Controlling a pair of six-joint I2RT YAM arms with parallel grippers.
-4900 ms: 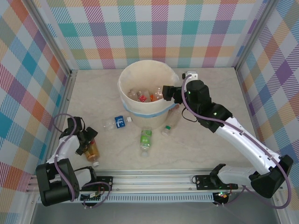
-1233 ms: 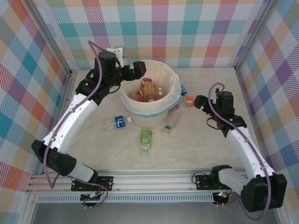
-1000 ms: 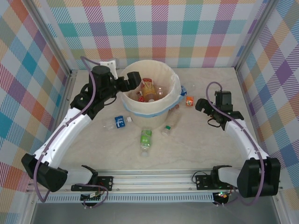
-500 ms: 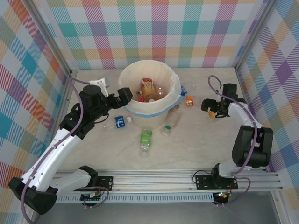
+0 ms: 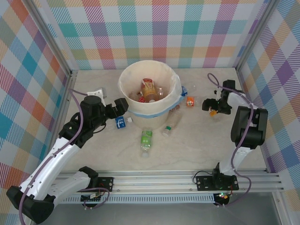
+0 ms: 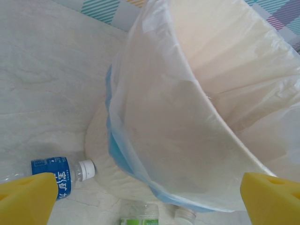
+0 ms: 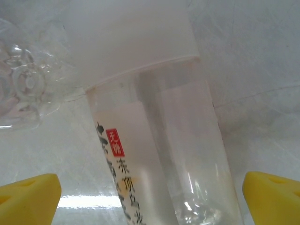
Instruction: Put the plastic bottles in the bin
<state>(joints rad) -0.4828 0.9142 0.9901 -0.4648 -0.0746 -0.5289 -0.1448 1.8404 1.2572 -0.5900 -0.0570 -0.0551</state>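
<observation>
I will lower my right gripper next so that its fingers go around the clear bottle's body (image 7: 164, 154), and then I will close it there.
The cream bin (image 5: 159, 66) stands mid-table with several plastic bottles inside, one orange-labelled (image 5: 149, 87). On the table lie a blue-labelled bottle (image 5: 120, 122), a green-labelled one (image 5: 146, 139) and a clear one (image 5: 171, 120). My left gripper (image 5: 120, 106) is open beside the bin's left wall, holding nothing. The left wrist view shows the bin's liner (image 6: 201, 117), the blue-labelled bottle (image 6: 56, 176) and my open left gripper (image 6: 150, 201). My right gripper (image 5: 209, 106) is open at the far right. In its wrist view a clear white-capped bottle (image 7: 154, 140) lies between the spread fingers (image 7: 28, 199) of my right gripper (image 7: 150, 201), untouched.
A small orange item (image 5: 189, 101) and a bit of blue (image 5: 183, 89) lie right of the bin. Another clear bottle's base (image 7: 26, 86) lies beside the white-capped one. Checked walls close the table on three sides; the rail with the arm bases (image 5: 154, 180) runs along the near edge.
My left arm has risen from low on the table's left side to beside the bin's left wall. My right arm has swung out to the far right and come down over a bottle.
</observation>
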